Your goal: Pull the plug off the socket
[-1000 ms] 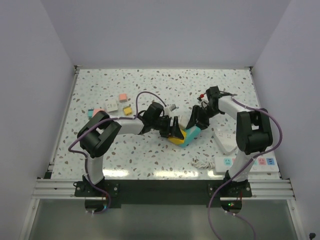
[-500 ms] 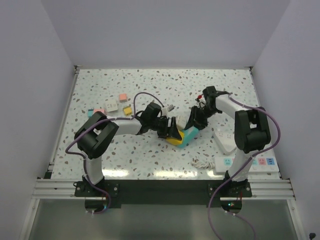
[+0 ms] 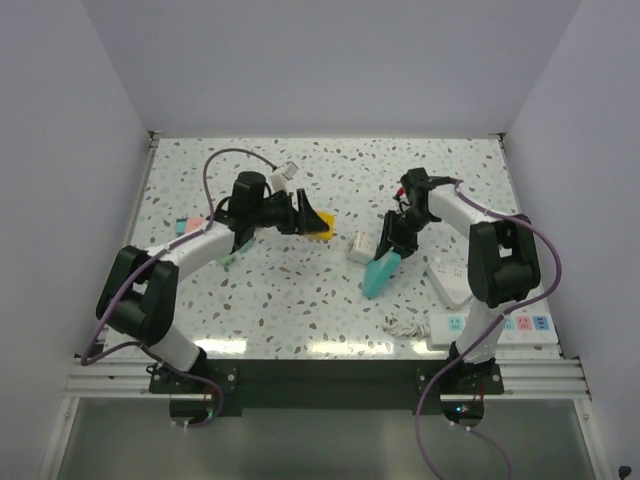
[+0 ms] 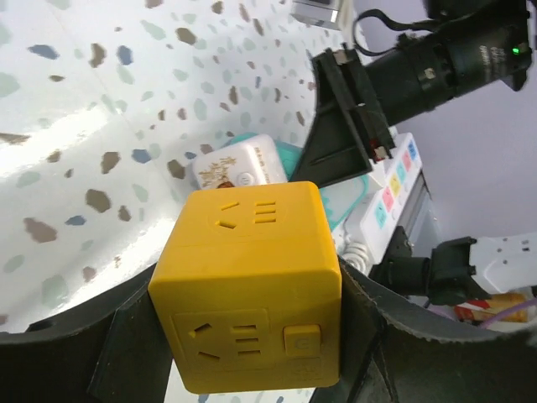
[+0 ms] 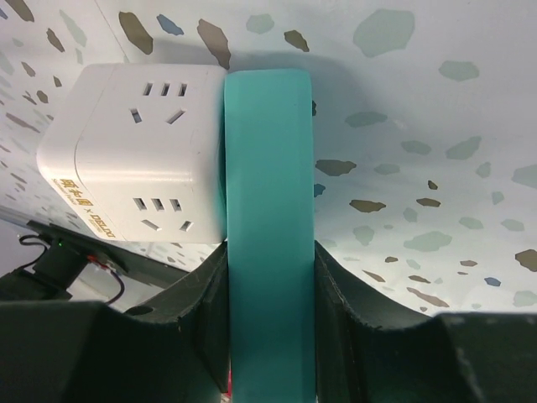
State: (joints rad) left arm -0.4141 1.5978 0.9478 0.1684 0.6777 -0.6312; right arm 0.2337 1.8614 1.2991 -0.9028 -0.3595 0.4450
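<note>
I need to swing the yellow socket cube with my left gripper next, away from the large teal adapter and down beside the small pink and teal adapters.
My left gripper [image 3: 305,215] is shut on a yellow socket cube [image 3: 320,222] and holds it at the table's middle left, apart from everything else. In the left wrist view the yellow cube [image 4: 252,277] fills the space between my jaws [image 4: 243,294]. My right gripper [image 3: 390,243] is shut on a teal power strip [image 3: 380,272], whose far end rests on the table. A white socket cube [image 3: 360,247] sits against the strip's left side. In the right wrist view the teal strip [image 5: 268,210] stands between my pads [image 5: 270,277], with the white cube [image 5: 138,159] beside it.
White power strips [image 3: 450,280] lie at the right edge, one with coloured sockets [image 3: 490,325]. A coiled white cable [image 3: 400,323] lies near the front. Small pink and teal adapters [image 3: 193,224] sit at the left by my left arm.
The yellow cube has come away from the teal strip. My left arm swung it left and back. My right gripper stayed with the teal strip and white cube.
</note>
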